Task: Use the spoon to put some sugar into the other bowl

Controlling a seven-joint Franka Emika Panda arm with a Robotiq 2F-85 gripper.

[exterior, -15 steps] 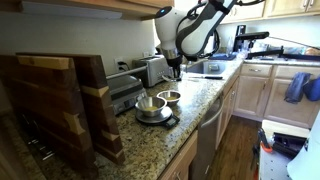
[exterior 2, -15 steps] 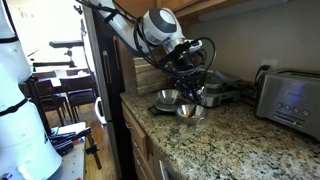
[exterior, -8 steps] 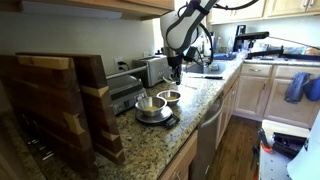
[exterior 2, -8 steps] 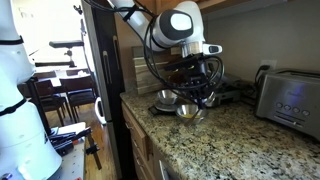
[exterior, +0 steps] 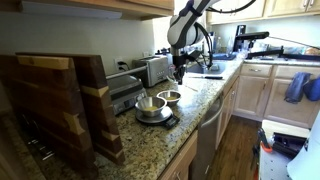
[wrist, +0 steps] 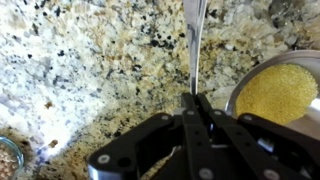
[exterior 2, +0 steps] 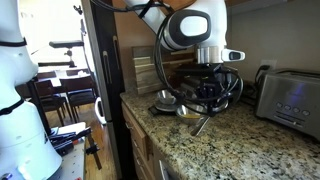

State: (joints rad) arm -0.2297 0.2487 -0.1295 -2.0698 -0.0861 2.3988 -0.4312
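My gripper next brings the spoon (exterior 2: 200, 125) down to release it on the bare granite counter beside the sugar bowl, which is clear of both bowls.
My gripper (wrist: 195, 100) is shut on the thin metal handle of a spoon (wrist: 193, 40), which points away over the speckled granite counter. A metal bowl of yellow sugar (wrist: 275, 95) lies at the right edge of the wrist view. The rim of another bowl (wrist: 8, 155) shows at the bottom left. In both exterior views the gripper (exterior: 180, 70) (exterior 2: 208, 95) hangs above the counter beside the two metal bowls (exterior: 150, 104) (exterior: 170, 97) (exterior 2: 167, 98) (exterior 2: 187, 111). The spoon (exterior 2: 200, 125) slants down from it. The spoon's scoop is too small to tell if it is loaded.
A toaster (exterior: 152, 68) (exterior 2: 288, 95) stands at the back of the counter. Wooden cutting boards (exterior: 60, 100) stand beside the bowls, with a dark grill press (exterior: 122, 90) behind them. The counter's front edge (exterior: 205, 110) drops to cabinets.
The gripper, still holding the spoon, has moved away from above the bowls along the counter toward the toaster. The bowls have not moved.
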